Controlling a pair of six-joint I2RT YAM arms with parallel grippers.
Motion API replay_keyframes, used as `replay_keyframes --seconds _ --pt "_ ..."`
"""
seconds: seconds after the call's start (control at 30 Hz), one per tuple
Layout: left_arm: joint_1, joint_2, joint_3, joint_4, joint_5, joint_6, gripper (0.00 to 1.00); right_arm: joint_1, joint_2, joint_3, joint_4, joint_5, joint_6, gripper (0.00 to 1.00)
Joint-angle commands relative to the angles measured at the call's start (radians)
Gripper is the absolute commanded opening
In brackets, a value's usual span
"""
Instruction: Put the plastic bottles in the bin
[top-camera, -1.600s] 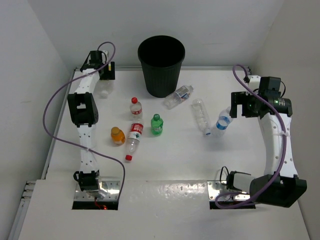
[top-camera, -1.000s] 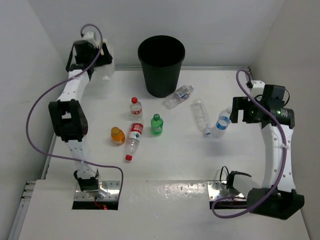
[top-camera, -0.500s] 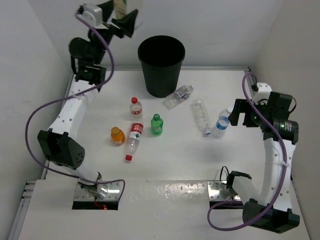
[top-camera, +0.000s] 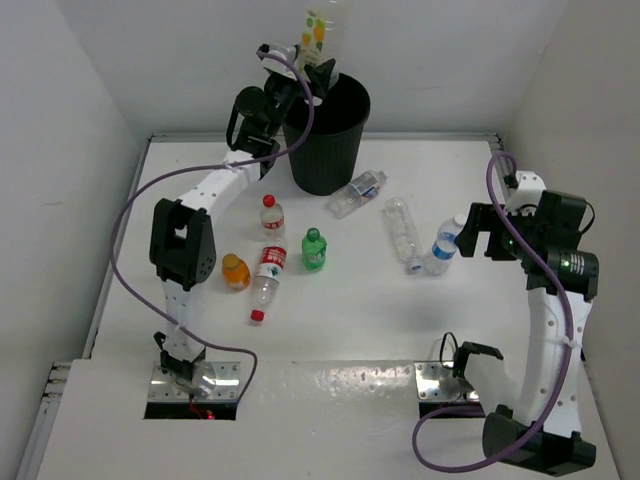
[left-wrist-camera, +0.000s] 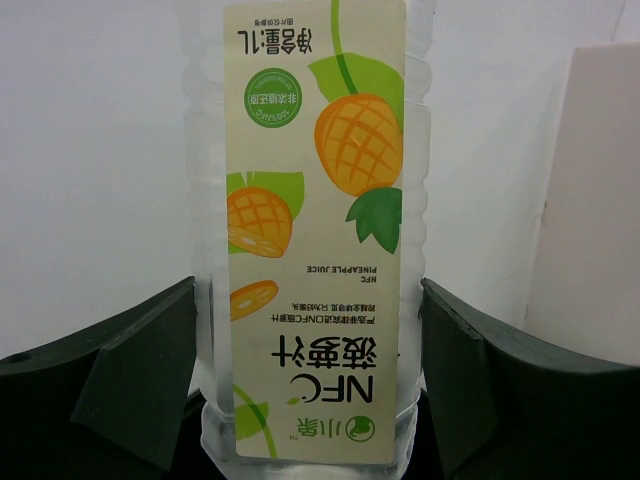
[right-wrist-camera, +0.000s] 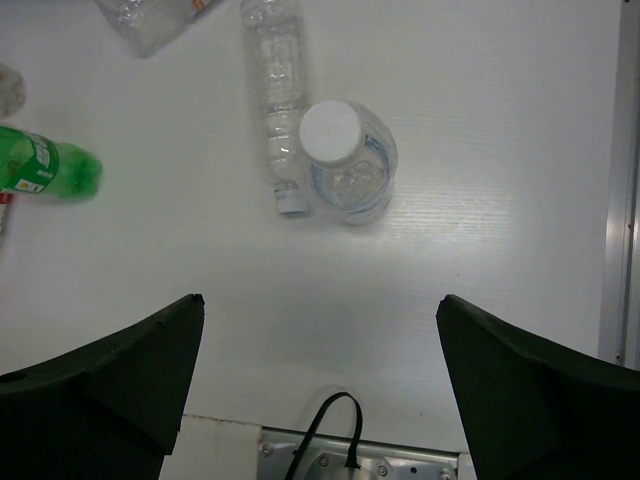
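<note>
The blue-labelled bottle's upper body (top-camera: 447, 239) (right-wrist-camera: 352, 165) is beyond the open fingers. My right gripper needs to move down and to the left in the top view next, to bring the fingers around it.
High over the left rim of the black bin (top-camera: 325, 165), my left gripper (top-camera: 308, 75) is shut on the yellow-labelled bottle (top-camera: 322, 25). In the left wrist view this clear bottle (left-wrist-camera: 312, 230) with its pineapple label stands between both fingers (left-wrist-camera: 140, 380). Several plastic bottles rest on the table: a red-capped one (top-camera: 271, 213) upright, a red-labelled one (top-camera: 266, 280) lying, an orange one (top-camera: 235, 270), a green one (top-camera: 315, 248), two clear ones (top-camera: 357, 193) (top-camera: 402, 230) lying. My right gripper (top-camera: 478, 228) is open beside an upright blue-labelled bottle (top-camera: 445, 245). In the right wrist view my gripper (right-wrist-camera: 320, 390) hovers short of that white-capped bottle (right-wrist-camera: 345, 160).
White walls close in the table on three sides, and the bin stands against the back wall. The right arm's base plate and a black cable (right-wrist-camera: 325, 430) lie at the near edge. The green bottle (right-wrist-camera: 45, 168) shows at the left of the right wrist view.
The left arm has swung from the far left corner up and right to the bin's rim, carrying the yellow-labelled bottle. The right arm has shifted slightly, still open.
</note>
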Motion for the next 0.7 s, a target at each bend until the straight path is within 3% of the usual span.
replay_keyframes --seconds 0.0,0.1,0.13,0.2,0.23,0.47,0.67 --pt "-0.002 0.018 0.129 0.099 -0.028 0.006 0.02 -0.005 -0.033 0.007 -0.005 0.023 -0.004 0.97" --pt "0.007 0.077 0.188 0.073 -0.028 0.006 0.22 -0.004 -0.064 -0.006 -0.008 0.034 -0.004 0.97" --pt "0.007 0.093 0.209 0.057 -0.028 -0.004 0.55 -0.005 -0.065 -0.013 -0.01 0.031 -0.004 0.97" --pt "0.032 0.124 0.292 0.004 -0.028 -0.019 0.79 -0.005 -0.073 -0.013 -0.002 0.017 -0.004 0.99" --pt "0.032 0.148 0.318 -0.013 -0.028 -0.03 1.0 -0.004 -0.076 -0.023 -0.001 0.017 -0.004 0.99" --pt "0.041 0.112 0.392 -0.069 0.041 -0.019 1.0 -0.004 -0.104 -0.112 0.056 0.003 -0.026 1.0" --pt "0.05 -0.072 0.237 -0.11 0.053 -0.03 1.0 -0.004 -0.142 -0.206 0.113 -0.023 -0.023 1.0"
